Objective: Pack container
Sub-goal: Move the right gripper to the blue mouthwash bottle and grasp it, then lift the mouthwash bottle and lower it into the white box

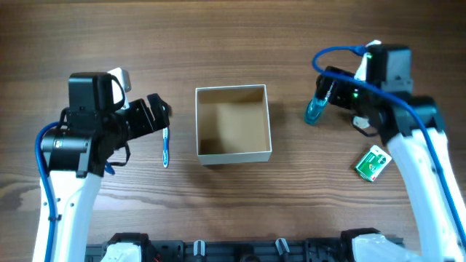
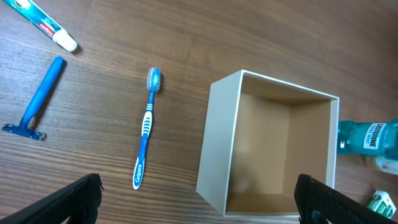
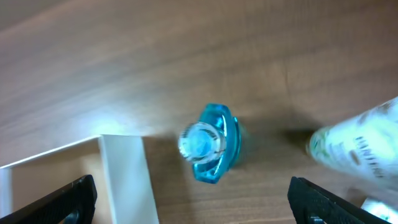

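Observation:
The blue mouthwash bottle (image 1: 314, 109) (image 3: 208, 143) stands upright below the open fingers of my right gripper, so next I need to lower that gripper around it to close on it.
The container (image 1: 270, 124) is a square open box with white walls and a tan inside, and nothing shows in it. It stands mid-table and also shows in the left wrist view (image 2: 217, 143) and the right wrist view (image 3: 124, 180). A blue toothbrush (image 1: 165, 145) (image 2: 147, 127) lies left of it. A blue mouthwash bottle (image 1: 314, 109) (image 3: 208, 143) (image 2: 367, 137) stands upright right of it. My left gripper (image 1: 156, 113) (image 2: 199, 202) is open and empty above the toothbrush's end. My right gripper (image 1: 333, 98) (image 3: 193, 202) is open and empty above the bottle.
A green and white packet (image 1: 373, 162) (image 2: 379, 202) lies at the right. A white tube (image 3: 360, 146) shows beside the bottle. A blue razor (image 2: 37, 99) and a toothpaste tube (image 2: 46, 25) lie left of the toothbrush.

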Controlling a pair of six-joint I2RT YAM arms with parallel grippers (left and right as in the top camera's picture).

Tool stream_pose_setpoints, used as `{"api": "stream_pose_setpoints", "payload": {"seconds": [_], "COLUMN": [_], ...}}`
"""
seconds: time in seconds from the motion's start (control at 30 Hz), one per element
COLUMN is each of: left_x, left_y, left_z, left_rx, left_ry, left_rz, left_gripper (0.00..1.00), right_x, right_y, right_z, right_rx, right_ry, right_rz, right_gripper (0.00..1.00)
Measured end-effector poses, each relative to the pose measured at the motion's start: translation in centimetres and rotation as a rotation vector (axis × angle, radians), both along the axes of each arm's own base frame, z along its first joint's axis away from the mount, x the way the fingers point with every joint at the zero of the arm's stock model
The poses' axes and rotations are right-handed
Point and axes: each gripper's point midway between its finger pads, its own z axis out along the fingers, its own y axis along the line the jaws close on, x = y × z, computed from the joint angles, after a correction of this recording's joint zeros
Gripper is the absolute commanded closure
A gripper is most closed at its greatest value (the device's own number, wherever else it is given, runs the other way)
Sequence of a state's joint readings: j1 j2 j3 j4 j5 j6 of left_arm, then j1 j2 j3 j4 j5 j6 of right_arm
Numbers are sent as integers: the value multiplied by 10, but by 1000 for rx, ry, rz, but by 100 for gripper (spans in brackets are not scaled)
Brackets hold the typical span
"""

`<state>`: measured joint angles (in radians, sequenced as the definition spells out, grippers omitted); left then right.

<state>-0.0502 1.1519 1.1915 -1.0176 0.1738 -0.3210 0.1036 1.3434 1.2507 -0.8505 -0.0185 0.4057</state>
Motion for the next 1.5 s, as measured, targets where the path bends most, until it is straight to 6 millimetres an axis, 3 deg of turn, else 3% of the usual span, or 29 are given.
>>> {"api": "stream_pose_setpoints", "payload": {"seconds": [0.13,0.23,0.67,0.77,0.93,1.37,1.5], "left_x": [2,3,3,3,3,3,3], "left_y": [0,0,-2,-2,-2,-2,-2], "left_z": [-5,-7,-8,-8,-8,-8,-8], "left_rx": [0,0,-5,-6,-6,-8,-8], "left_ry": [19,27,30,30,30,31,31], "left_rz": [0,-1,-4,-5,-5,-6,-6], "left_gripper": [0,0,0,0,0,0,0], "right_x": [9,15,22,25,29,31,31], "right_y": [1,1,-8,-7,0,2,1], "right_z": [-38,-55,-97,-101,-102,-101,-101], "right_rx": [9,11,-46,-61,-74,-89,-91], "right_ry": [112,153,251,253,238,229,226], "right_rz": [-35,-54,-84,-68,-30,3,2], "right_gripper": [0,0,1,9,39,66,69]}}
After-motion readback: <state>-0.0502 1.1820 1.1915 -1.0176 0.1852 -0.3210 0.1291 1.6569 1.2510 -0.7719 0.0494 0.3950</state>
